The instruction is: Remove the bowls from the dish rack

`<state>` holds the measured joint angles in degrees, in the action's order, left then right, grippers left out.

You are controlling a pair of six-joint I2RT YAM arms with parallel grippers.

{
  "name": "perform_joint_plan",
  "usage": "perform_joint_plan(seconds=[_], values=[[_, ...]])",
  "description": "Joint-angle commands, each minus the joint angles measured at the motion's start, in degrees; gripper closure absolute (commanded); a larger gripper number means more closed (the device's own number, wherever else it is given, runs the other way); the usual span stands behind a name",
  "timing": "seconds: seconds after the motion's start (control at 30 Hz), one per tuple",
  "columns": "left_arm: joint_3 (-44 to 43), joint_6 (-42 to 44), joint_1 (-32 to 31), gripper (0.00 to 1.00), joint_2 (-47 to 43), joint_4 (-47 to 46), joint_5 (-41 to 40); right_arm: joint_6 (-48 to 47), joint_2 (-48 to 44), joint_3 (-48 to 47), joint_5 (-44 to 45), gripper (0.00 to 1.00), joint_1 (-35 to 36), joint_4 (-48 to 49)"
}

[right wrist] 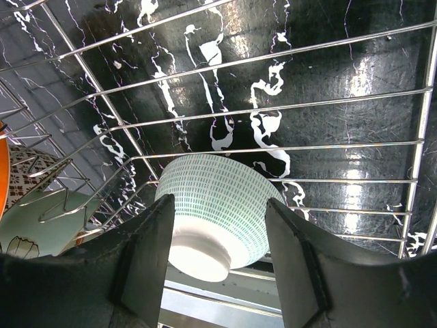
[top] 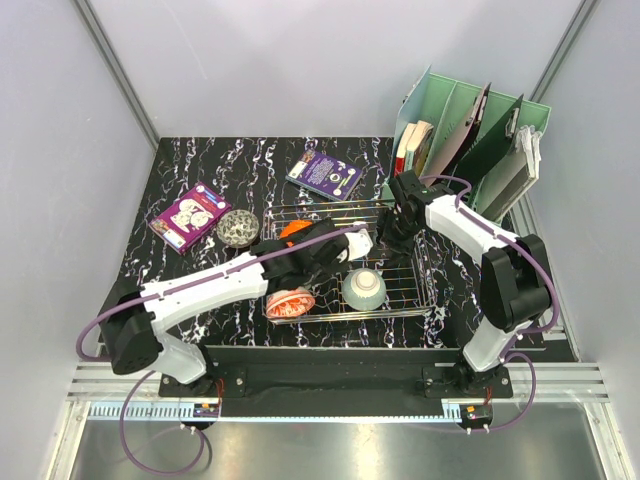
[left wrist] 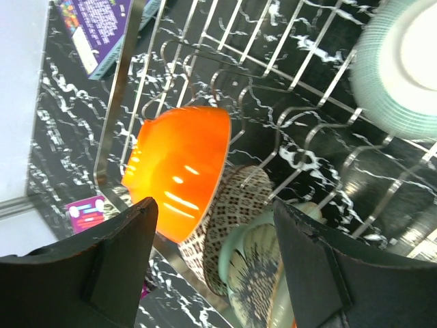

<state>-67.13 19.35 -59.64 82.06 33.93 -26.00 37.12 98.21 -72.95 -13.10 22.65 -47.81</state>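
Observation:
I should lower my left gripper leftward in the top view, astride the orange bowl's upright rim.
The chrome wire dish rack (top: 400,300) stands mid-table. An orange bowl (left wrist: 181,171) stands on edge in it, leaning against a brown-checked bowl (left wrist: 229,219) and a celadon bowl (left wrist: 256,273). My left gripper (left wrist: 215,253) is open, its fingers on either side of this stack and apart from it. A pale green bowl (right wrist: 215,205) lies upside down on the rack floor; my right gripper (right wrist: 218,253) hangs open above it, not touching. A red-pink floral bowl (top: 290,303) sits at the rack's near left corner. A grey patterned bowl (top: 237,226) rests on the table left of the rack.
A mint-green file organizer (top: 470,140) with folders stands at the back right, close behind the right arm. A purple book (top: 325,172) lies behind the rack and a magenta box (top: 187,217) at the left. The tabletop is black marble.

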Motion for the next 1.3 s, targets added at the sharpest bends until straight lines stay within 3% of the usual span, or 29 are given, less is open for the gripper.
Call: perform_joint_plan(seconds=[0.0,0.4,0.87,0.97,1.27], values=[[0.42,3.14,-0.13,0.26,1.26,-4.92,-5.20,-1.17,-1.71,-0.62,-0.96,0.37,-0.24,0.61],[3.32,3.15,0.48,0.27,6.97,-10.28,-11.53,-1.62,0.31,-1.14,-1.75,0.37,-0.33,0.70],[3.32,5.43,5.14,0.27,5.39,-14.42,-13.46,-1.70,3.03,-3.25,-2.01,0.38,-0.24,0.53],[3.24,5.26,5.76,0.30,6.18,-14.77,-13.90,-1.62,3.48,-3.52,-2.28,0.38,-0.24,0.53],[3.32,6.57,6.55,0.53,7.50,-17.58,-15.31,-1.70,3.91,-3.43,-2.10,0.38,-0.24,0.35]])
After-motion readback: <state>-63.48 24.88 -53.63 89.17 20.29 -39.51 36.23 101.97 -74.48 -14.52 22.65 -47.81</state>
